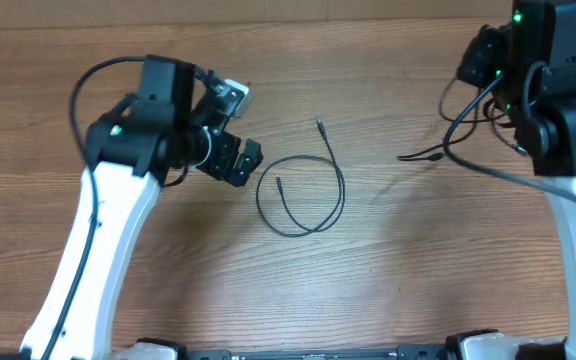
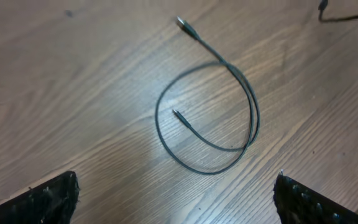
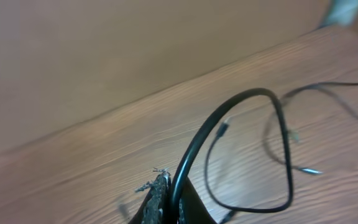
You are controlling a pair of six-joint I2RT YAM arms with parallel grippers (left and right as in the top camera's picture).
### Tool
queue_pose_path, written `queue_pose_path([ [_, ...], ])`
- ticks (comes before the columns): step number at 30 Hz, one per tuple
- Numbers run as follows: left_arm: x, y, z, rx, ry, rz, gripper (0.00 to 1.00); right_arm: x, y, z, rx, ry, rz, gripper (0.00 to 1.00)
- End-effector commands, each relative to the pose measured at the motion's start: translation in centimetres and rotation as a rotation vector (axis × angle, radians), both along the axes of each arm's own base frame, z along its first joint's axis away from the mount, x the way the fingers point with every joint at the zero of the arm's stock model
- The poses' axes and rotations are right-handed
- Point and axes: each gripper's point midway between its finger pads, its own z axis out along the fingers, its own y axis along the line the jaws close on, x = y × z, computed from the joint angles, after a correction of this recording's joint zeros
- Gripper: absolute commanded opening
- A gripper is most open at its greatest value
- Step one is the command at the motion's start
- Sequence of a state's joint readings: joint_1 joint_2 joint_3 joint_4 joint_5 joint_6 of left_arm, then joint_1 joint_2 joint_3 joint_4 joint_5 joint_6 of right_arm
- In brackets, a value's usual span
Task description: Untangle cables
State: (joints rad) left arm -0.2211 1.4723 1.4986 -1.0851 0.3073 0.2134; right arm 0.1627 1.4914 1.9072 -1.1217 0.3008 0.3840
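Note:
The second cable should go next to the tabletop beside my right gripper, to its right in the overhead view, and my right gripper will let it go there, clear of the loop.
One thin black cable [image 1: 342, 190] lies on the wooden table as a loose open loop with both plug ends free. It also shows in the left wrist view [image 2: 210, 172]. My left gripper [image 1: 236, 158] is open and empty, just left of that loop; in the left wrist view its fingers [image 2: 179, 205] stand wide apart in front of the loop. My right gripper [image 1: 480, 70] is raised at the far right. In the right wrist view it [image 3: 166, 196] is shut on a second black cable [image 3: 197, 143], which arches up and trails onto the table, plug end [image 1: 404, 157] free.
The wooden table top [image 1: 168, 280] runs under everything. A back wall or board [image 3: 104, 56] rises behind the table's far edge. The robot's own thicker black cables [image 1: 83, 90] loop off the arms. The second cable's end shows in the left wrist view [image 2: 347, 15].

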Motion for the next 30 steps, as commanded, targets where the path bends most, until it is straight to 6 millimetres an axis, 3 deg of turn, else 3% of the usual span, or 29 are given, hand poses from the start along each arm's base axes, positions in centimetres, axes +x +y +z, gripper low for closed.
queue_pose_path([
  [1,-0.5,0.8,2.3,-0.001,-0.063,0.05,1.0,1.3,-3.9,-1.5,-0.094,0.047,-0.098,0.04],
  [8,-0.5,0.8,2.2,0.0,-0.061,0.051,1.0,2.4,-9.9,-3.9,-0.084,0.109,-0.239,0.04],
  [16,-0.3,0.7,1.7,0.004,-0.046,0.05,1.0,2.3,-16.1,-5.9,-0.092,0.157,-0.361,0.04],
  [21,-0.3,0.7,1.6,0.004,-0.044,0.05,1.0,1.8,-19.8,-8.4,-0.072,0.225,-0.436,0.04],
  [22,-0.3,0.7,1.6,0.004,-0.044,0.05,1.0,1.8,-21.2,-9.8,-0.045,0.25,-0.453,0.04],
  [30,-0.3,0.7,1.6,0.004,-0.044,0.05,1.0,1.8,-25.5,-12.8,-0.006,0.284,-0.527,0.04],
])
